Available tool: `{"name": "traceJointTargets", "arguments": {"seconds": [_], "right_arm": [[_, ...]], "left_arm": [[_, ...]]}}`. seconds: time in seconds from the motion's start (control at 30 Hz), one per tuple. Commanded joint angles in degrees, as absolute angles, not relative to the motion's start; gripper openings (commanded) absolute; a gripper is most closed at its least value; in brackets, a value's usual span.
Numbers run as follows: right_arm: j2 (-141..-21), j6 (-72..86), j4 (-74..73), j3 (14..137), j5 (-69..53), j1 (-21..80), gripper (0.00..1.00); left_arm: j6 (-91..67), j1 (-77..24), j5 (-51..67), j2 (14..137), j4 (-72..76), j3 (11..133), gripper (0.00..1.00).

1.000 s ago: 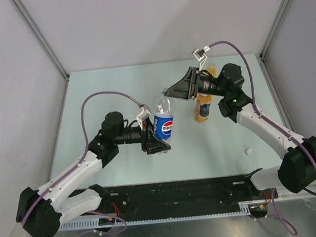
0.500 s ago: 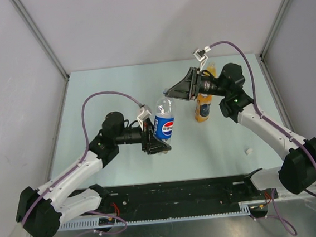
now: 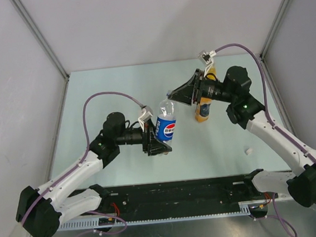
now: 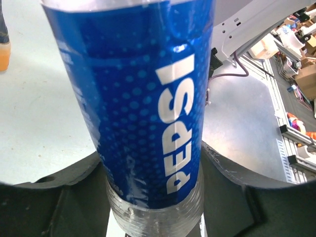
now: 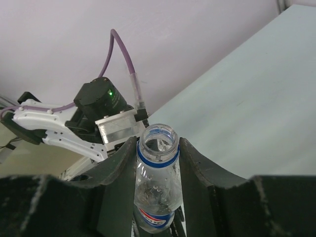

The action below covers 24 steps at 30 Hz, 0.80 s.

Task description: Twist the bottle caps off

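The bottle's cap is off, so my right gripper should tilt downward, lower the bottle upright onto the bare tabletop below it beside the orange bottle and let go of the bottle.
My left gripper (image 3: 159,139) is shut on the lower body of the clear blue-labelled Pepsi bottle (image 3: 165,128) and holds it tilted above the table. The label fills the left wrist view (image 4: 143,98). The bottle's mouth (image 5: 158,138) is open with no cap on it; a blue ring sits below the rim. My right gripper (image 3: 170,95) is shut on the neck, one finger (image 5: 121,168) on each side of the ring. A small white cap (image 3: 249,150) lies on the table at the right. An orange bottle (image 3: 203,109) stands behind my right wrist. The blue and yellow caps are out of view.
The pale green table (image 3: 105,90) has grey walls on three sides. A black rail (image 3: 176,192) runs along the near edge between the arm bases. The orange bottle's base shows in the left wrist view (image 4: 4,49) at the far left.
The bottle has tilted a little more, its neck leaning toward the right gripper. The right arm's elbow and wrist have shifted to the right while its fingertips stayed at the neck.
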<state>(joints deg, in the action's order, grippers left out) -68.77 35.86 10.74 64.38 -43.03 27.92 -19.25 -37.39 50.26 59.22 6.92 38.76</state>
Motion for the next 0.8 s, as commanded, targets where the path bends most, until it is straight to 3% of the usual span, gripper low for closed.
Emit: {"name": "traceJointTargets", "arguments": {"seconds": [0.0, 0.13, 0.23, 0.77], "right_arm": [[-66.04, 28.45, 6.88, 66.58, -38.72, 27.91, 0.00], [-65.36, 26.98, 5.53, 66.58, -38.26, 27.95, 0.00], [-64.90, 25.43, 3.88, 66.60, -37.62, 27.94, 0.00], [-60.21, 15.55, -5.37, 66.58, -35.10, 28.02, 0.00]], "left_arm": [[-19.77, -37.09, 48.13, 57.55, 9.10, 40.30, 0.68], [-19.76, -37.01, 46.92, 56.61, 9.13, 40.54, 0.89], [-19.81, -37.01, 46.33, 55.92, 9.14, 41.12, 0.98], [-16.18, -37.09, 33.07, 50.04, 4.66, 40.02, 0.99]]}}
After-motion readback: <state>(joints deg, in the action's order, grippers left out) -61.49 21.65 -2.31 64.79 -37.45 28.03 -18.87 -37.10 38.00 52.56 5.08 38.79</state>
